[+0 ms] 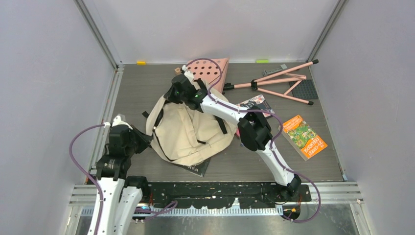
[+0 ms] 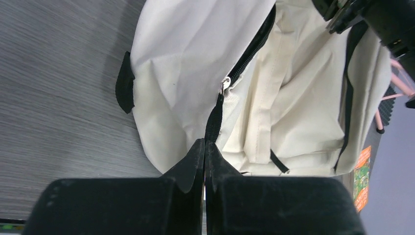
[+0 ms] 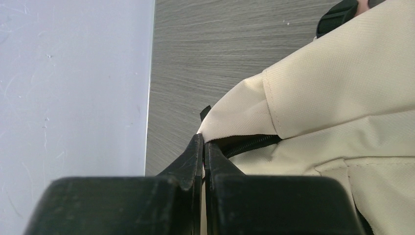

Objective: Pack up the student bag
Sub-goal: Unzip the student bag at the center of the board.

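I should move my right gripper slightly outward toward the pink perforated board and let go of the bag's cream fabric edge (image 1: 163, 99) (image 3: 209, 128), because my left gripper already holds the zipper strip.
The student bag (image 1: 188, 129), a cream backpack with black trim, lies flat in the middle of the table. My left gripper (image 1: 145, 142) is at its left edge. In the left wrist view the gripper (image 2: 205, 143) is shut on the black zipper strip (image 2: 214, 120) just below the metal slider (image 2: 225, 86), and the zipper is partly open above it. My right gripper (image 1: 172, 93) is at the bag's far edge. In the right wrist view the gripper (image 3: 203, 140) is shut on the cream fabric edge (image 3: 230, 122) beside the zipper.
A pink perforated board (image 1: 211, 71) lies behind the bag, and a pink folding stand (image 1: 279, 83) and a black mat (image 1: 304, 89) at the back right. An orange booklet (image 1: 304, 137) lies at right. A dark book (image 1: 195, 169) shows under the bag's near edge, and another booklet (image 1: 254, 103) under the right arm.
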Controlling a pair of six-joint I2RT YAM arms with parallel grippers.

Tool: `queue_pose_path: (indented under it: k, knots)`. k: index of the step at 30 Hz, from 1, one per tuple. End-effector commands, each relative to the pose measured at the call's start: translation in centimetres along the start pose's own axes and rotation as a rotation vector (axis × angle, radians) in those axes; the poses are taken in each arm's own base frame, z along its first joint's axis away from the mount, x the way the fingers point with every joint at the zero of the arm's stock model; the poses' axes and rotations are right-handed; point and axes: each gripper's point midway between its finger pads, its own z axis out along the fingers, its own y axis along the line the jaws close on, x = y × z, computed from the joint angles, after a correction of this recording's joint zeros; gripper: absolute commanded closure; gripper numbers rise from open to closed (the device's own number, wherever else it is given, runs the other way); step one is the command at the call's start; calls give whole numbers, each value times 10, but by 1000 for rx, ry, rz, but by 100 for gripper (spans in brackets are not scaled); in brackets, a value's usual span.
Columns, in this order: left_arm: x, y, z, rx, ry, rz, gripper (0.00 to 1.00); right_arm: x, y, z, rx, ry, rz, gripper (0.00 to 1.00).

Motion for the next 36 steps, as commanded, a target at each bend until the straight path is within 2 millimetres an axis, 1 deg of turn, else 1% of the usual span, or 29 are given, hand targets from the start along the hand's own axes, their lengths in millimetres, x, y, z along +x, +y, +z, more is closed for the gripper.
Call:
queue_pose_path:
  k: [1,3,4,7,10,17,19,20,23,26,28,29,30,31,32,33,34,35,36]
  knots:
    - [-25,-8,-22,-17,-86,-21,100,-104,30,-36,-37,-284,33,99]
    - [-28,-12,-25,-7,-89,-5,100,-108,28,-35,-33,-291,38,99]
    - [-25,-14,-25,5,-70,1,100,-111,31,-36,-37,-297,38,99]
    - [-7,-20,-18,58,17,17,100,-112,30,-34,-30,-299,34,99]
    - [12,-16,-9,85,83,16,100,-112,31,-34,-29,-300,32,99]
    - [35,-11,-12,121,143,24,100,-118,28,-35,-11,-330,17,99]
    - [38,-11,-13,131,153,22,100,-121,29,-35,-9,-339,17,99]
    - [38,-11,-14,132,149,19,100,-120,28,-34,-6,-339,16,99]
    - [38,-8,-13,113,152,7,100,-125,29,-34,2,-358,10,99]
    - [44,-7,-12,101,192,-2,100,-129,27,-33,13,-373,0,99]
    - [46,-7,-11,101,205,2,100,-130,29,-34,7,-367,-15,99]
    - [45,-8,-11,104,201,3,100,-127,30,-34,-4,-347,-31,94]
    - [42,-9,-10,105,190,5,100,-124,28,-35,-2,-334,-43,81]
    - [39,-9,-10,102,178,7,100,-120,30,-36,-16,-315,-64,74]
    - [36,-9,-10,94,164,9,100,-120,36,-44,-34,-308,-76,62]
    - [33,-8,-10,85,152,13,100,-114,37,-50,-48,-285,-105,57]
    - [30,-8,-10,79,142,15,100,-103,25,-48,-29,-255,-139,48]
    - [28,-8,-9,73,137,16,100,-102,35,-59,-62,-244,-154,43]
    - [26,-9,-8,70,133,17,100,-89,26,-59,-56,-204,-191,37]
